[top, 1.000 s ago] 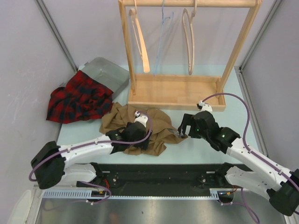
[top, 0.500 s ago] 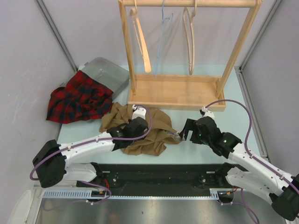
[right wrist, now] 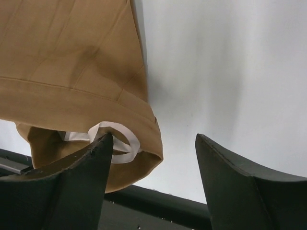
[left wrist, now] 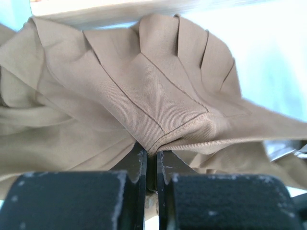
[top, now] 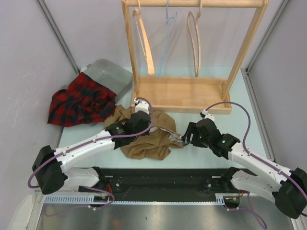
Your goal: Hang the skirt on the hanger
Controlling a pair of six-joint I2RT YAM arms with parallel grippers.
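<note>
My left gripper draws the held fold of the skirt slightly to the right next, since the skirt's band lies nearly closed. It then releases the fold, once the opening is spread.
A tan skirt (top: 148, 140) lies crumpled on the table in front of the wooden rack. My left gripper (top: 146, 125) is over the skirt's middle. In the left wrist view it (left wrist: 151, 155) is shut on a stitched fold of the skirt (left wrist: 144, 86). My right gripper (top: 182, 139) is at the skirt's right corner. In the right wrist view it (right wrist: 153, 137) is open, its left finger (right wrist: 91, 163) against a white loop (right wrist: 127, 143) sewn inside the skirt's band (right wrist: 72, 62). A wooden hanger (top: 144, 40) hangs from the rack's bar.
The wooden rack (top: 182, 93) stands at the back with a blue wire hanger (top: 165, 38) and a second wooden hanger (top: 194, 40). A red plaid garment (top: 81, 100) lies at the left, partly over a grey tray (top: 112, 76). Grey walls close in both sides.
My left gripper shut on a fold of the skirt and moved toward the rack, dragging the cloth with it. My right gripper slid left to the skirt's corner and its jaws narrowed a little.
</note>
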